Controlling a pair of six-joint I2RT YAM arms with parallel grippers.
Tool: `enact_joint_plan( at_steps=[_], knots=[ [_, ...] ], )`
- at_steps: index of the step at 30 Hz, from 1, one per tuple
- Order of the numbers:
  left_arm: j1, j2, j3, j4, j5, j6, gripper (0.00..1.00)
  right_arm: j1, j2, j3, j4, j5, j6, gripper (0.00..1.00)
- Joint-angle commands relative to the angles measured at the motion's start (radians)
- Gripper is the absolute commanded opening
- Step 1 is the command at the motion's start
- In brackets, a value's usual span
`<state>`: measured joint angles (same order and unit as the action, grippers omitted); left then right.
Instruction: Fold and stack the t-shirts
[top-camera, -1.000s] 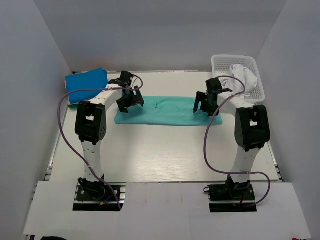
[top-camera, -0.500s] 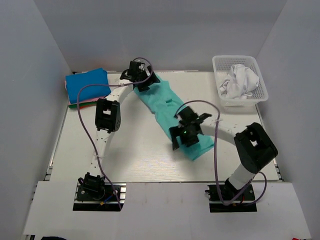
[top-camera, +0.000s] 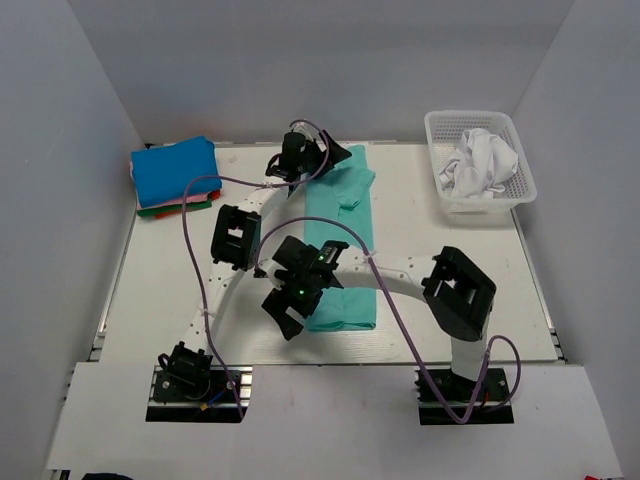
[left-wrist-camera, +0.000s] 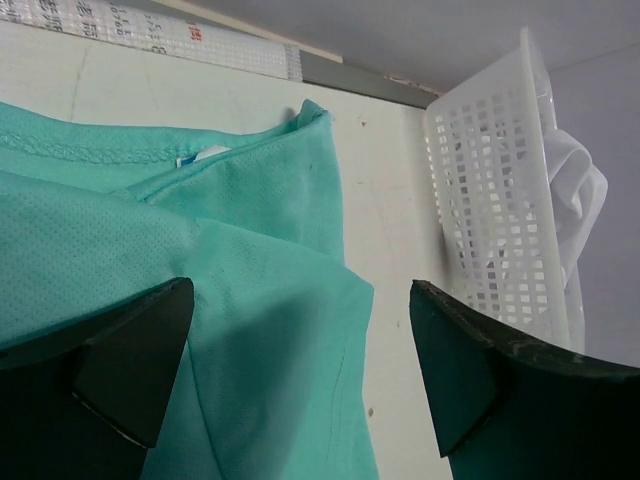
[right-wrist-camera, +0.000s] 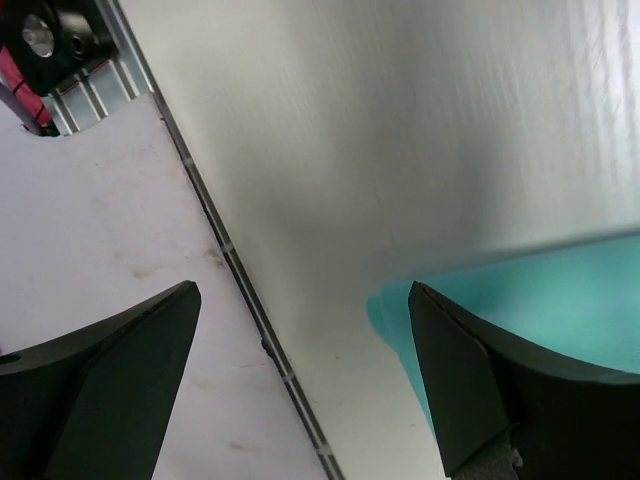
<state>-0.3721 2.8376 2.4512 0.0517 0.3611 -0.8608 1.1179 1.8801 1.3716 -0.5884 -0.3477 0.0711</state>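
Note:
The t-shirt already lies in a long strip, so my left gripper needs to move back from the collar next and go down to close on the t-shirt's near stack-side corner (top-camera: 309, 328).
A teal t-shirt (top-camera: 350, 215), folded into a long strip, lies flat on the table, running from the far edge toward the near edge. My left gripper (top-camera: 335, 157) is open over its far end; the left wrist view shows the collar and a folded sleeve (left-wrist-camera: 200, 300) under and between the open fingers (left-wrist-camera: 130, 360). My right gripper (top-camera: 287, 308) is open and empty at the shirt's near left corner, whose teal edge (right-wrist-camera: 560, 290) shows beside the right finger. A stack of folded shirts (top-camera: 175, 172), blue on top, sits at the far left.
A white plastic basket (top-camera: 432, 125) with crumpled white shirts (top-camera: 482, 158) stands at the far right; it also shows in the left wrist view (left-wrist-camera: 490, 180). The table's near edge and a metal rail (right-wrist-camera: 215, 240) lie under the right gripper. White walls enclose the table.
The teal shirt has swung from lying crosswise to lying front-to-back. My left gripper moved to the far end, my right gripper swept to the near left corner.

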Motion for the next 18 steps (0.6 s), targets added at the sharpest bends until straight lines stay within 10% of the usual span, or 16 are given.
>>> enact_joint_plan(
  at_steps=[1, 10, 18],
  knots=[
    [0.022, -0.012, 0.011, -0.047, -0.053, 0.031, 1.0, 0.0, -0.038, 0.06, -0.024, -0.004, -0.097, 0.9],
    [0.033, -0.344, -0.006, -0.15, 0.047, 0.189, 1.0, -0.044, -0.367, -0.14, 0.162, 0.321, 0.157, 0.9],
    [0.009, -0.846, -0.393, -0.548, 0.022, 0.411, 1.0, -0.168, -0.752, -0.515, 0.196, 0.487, 0.43, 0.9]
  ],
)
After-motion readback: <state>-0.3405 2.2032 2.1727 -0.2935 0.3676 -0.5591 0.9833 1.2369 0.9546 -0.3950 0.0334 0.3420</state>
